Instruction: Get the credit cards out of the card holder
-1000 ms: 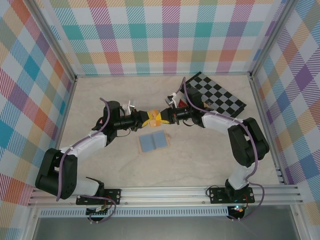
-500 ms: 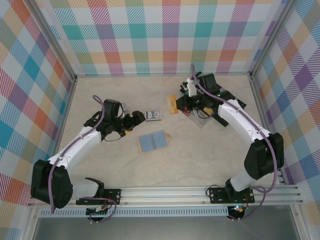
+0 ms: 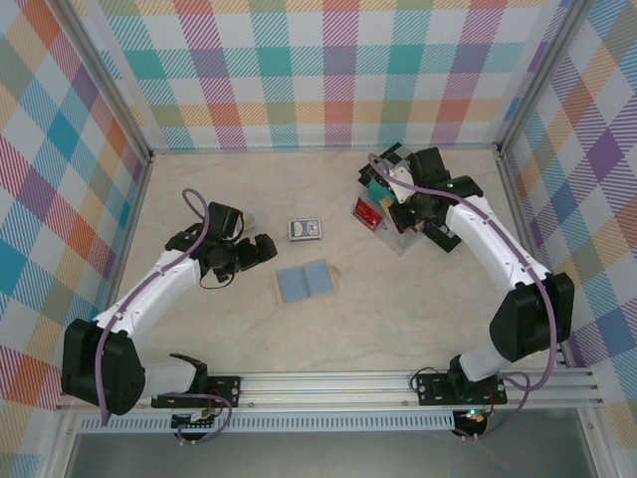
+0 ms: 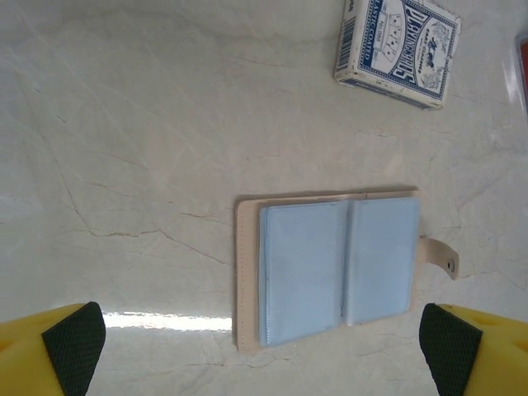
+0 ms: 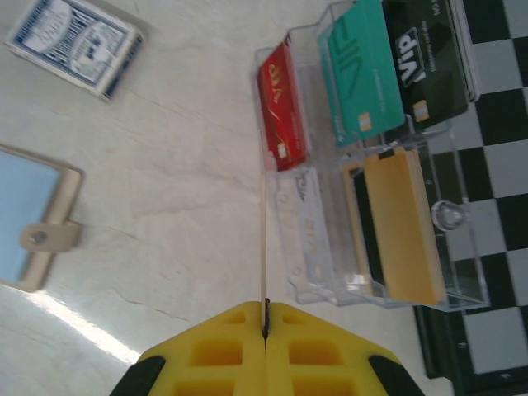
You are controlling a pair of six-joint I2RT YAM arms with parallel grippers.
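Observation:
My right gripper shifts toward the checkerboard mat next and brings the edge-on card down into the tan cards' slot (image 5: 393,224). It then releases it, since that slot lies below the gripper.
The card holder (image 3: 304,283) lies open and flat on the table, tan outside with a blue-grey lining (image 4: 330,268) and a small tab (image 4: 437,256). My left gripper (image 3: 261,250) hovers just left of it, open wide, its two pads (image 4: 74,351) far apart and nothing between them. My right gripper (image 5: 266,312) is shut on a thin yellow credit card (image 5: 264,247), seen edge-on beside the left side of a clear rack (image 5: 309,239). A red card (image 5: 280,103) stands in that rack.
The clear rack (image 3: 398,231) also holds a green card (image 5: 363,74), a black VIP card (image 5: 429,58) and a tan one (image 5: 404,223). A blue playing-card pack (image 3: 306,230) lies behind the holder. A checkerboard mat (image 5: 495,165) lies under the rack at the back right.
A second ago both grippers met over the table on the yellow card. The left one let go, opened and drew back left. The right one carried the card back-right to the rack.

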